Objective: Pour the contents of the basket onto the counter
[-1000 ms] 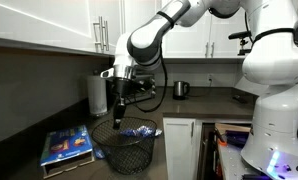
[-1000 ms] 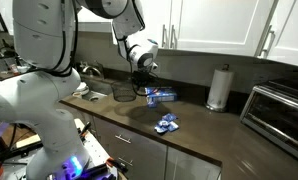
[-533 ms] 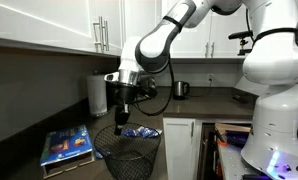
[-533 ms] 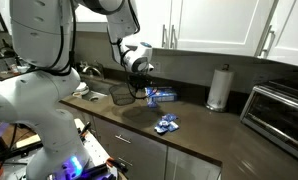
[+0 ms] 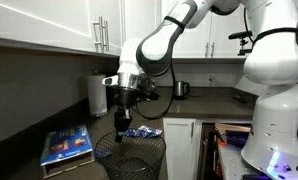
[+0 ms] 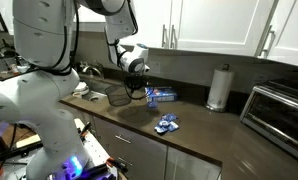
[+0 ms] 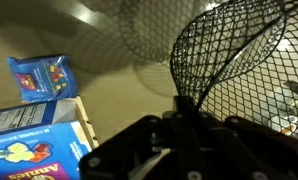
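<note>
My gripper next needs to lower the empty basket's mesh base onto the bare counter below, then let go of the basket's rim, as the packets lie heaped outside.
My gripper (image 5: 124,116) (image 6: 132,86) is shut on the rim of the dark wire mesh basket (image 5: 130,156) (image 6: 122,96) and holds it just above the counter (image 6: 204,130). In the wrist view the see-through basket (image 7: 232,48) stands out past the gripper (image 7: 185,108), and I see nothing in it. The small blue-and-white packets (image 6: 169,124) (image 5: 141,131) lie in a small heap on the counter, outside the basket and near the front edge.
A large flat blue book-like box (image 5: 67,146) (image 6: 161,94) (image 7: 31,150) lies on the counter near the basket, and a smaller blue printed item (image 7: 41,78) lies beyond it. A paper towel roll (image 6: 220,88), a toaster oven (image 6: 277,112) and a steel kettle (image 5: 180,89) stand further along.
My gripper has moved the basket slightly lower and a little away from the packets. The packets have not moved.
</note>
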